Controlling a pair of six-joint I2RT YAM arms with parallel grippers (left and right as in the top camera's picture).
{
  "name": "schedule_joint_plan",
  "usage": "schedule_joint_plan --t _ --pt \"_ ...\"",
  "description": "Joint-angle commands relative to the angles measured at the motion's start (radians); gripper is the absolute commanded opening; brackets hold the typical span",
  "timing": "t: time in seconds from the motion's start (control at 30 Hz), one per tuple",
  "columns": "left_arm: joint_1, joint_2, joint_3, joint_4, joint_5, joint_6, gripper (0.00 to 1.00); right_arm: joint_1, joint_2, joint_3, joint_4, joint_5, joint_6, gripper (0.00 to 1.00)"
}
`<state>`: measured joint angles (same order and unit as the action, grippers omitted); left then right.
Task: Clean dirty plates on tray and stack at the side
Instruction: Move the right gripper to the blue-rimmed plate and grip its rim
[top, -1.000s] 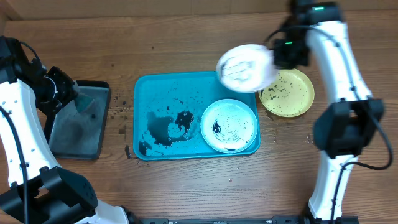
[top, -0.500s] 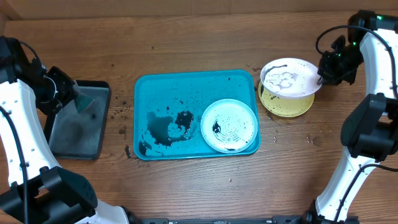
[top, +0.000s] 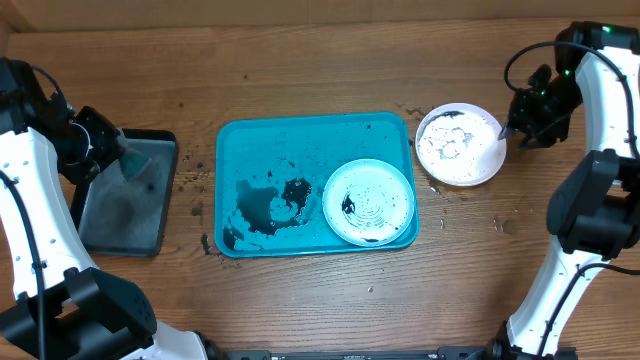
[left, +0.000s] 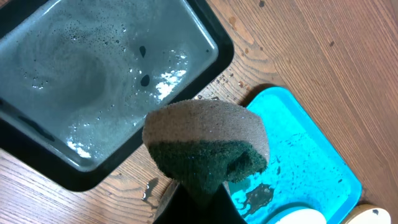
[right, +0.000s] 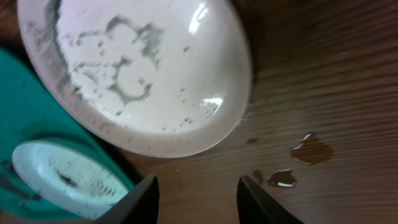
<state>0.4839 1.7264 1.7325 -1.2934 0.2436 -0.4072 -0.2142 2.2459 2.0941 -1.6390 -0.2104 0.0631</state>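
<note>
The mint plate on the tray has black smears on it, so my right gripper will cross to the left in the overhead view and lower onto its rim (top: 409, 186) (right: 93, 161) facing the white plate next.
The turquoise tray (top: 260, 140) lies mid-table, smeared with black dirt. A pale mint plate (top: 368, 202) with black smears sits in its right end. A white plate (top: 459, 145) with grey smears rests on the table right of the tray; the yellow-green plate is hidden beneath it. My right gripper (top: 515, 128) is open and empty just off the white plate's right rim. In the right wrist view its fingers (right: 196, 199) hang over bare wood beside the white plate (right: 137, 68). My left gripper (left: 199, 199) is shut on a green-and-brown sponge (left: 205, 143) at the far left.
A black rectangular tray (top: 120, 215) holding soapy water lies at the left under the sponge, and it also shows in the left wrist view (left: 93, 74). Water drops dot the wood between the two trays. Water drops (right: 311, 149) lie on the table beside the white plate.
My right gripper carried the white plate rightward, set it down on the yellow-green plate and let go. The left arm has not moved.
</note>
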Motion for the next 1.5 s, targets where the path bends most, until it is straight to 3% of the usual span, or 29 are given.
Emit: schedule_joint_plan --t 0.0,0.27,0.43,0.57,0.8,1.17,1.47 --pt "-0.008 0.006 -0.004 0.003 0.009 0.027 0.04 0.069 -0.043 -0.002 -0.045 -0.181 -0.173 0.42" --pt "-0.008 0.006 -0.005 -0.004 0.009 0.027 0.04 0.317 -0.043 -0.071 -0.034 -0.157 -0.216 0.43" --pt "-0.008 0.006 -0.005 -0.004 0.009 0.027 0.04 0.468 -0.043 -0.164 0.075 0.031 -0.16 0.28" --pt "-0.008 0.006 -0.005 -0.004 0.009 0.027 0.04 0.535 -0.043 -0.271 0.156 0.102 -0.16 0.31" --pt "-0.008 0.006 -0.005 -0.003 0.009 0.027 0.04 0.568 -0.043 -0.333 0.271 0.166 -0.161 0.31" --pt "-0.008 0.006 -0.005 0.004 0.009 0.027 0.04 0.568 -0.045 -0.245 0.209 0.165 -0.16 0.34" --pt "-0.008 0.006 -0.005 0.004 0.009 0.027 0.04 0.555 -0.044 -0.211 0.254 0.166 -0.149 0.39"
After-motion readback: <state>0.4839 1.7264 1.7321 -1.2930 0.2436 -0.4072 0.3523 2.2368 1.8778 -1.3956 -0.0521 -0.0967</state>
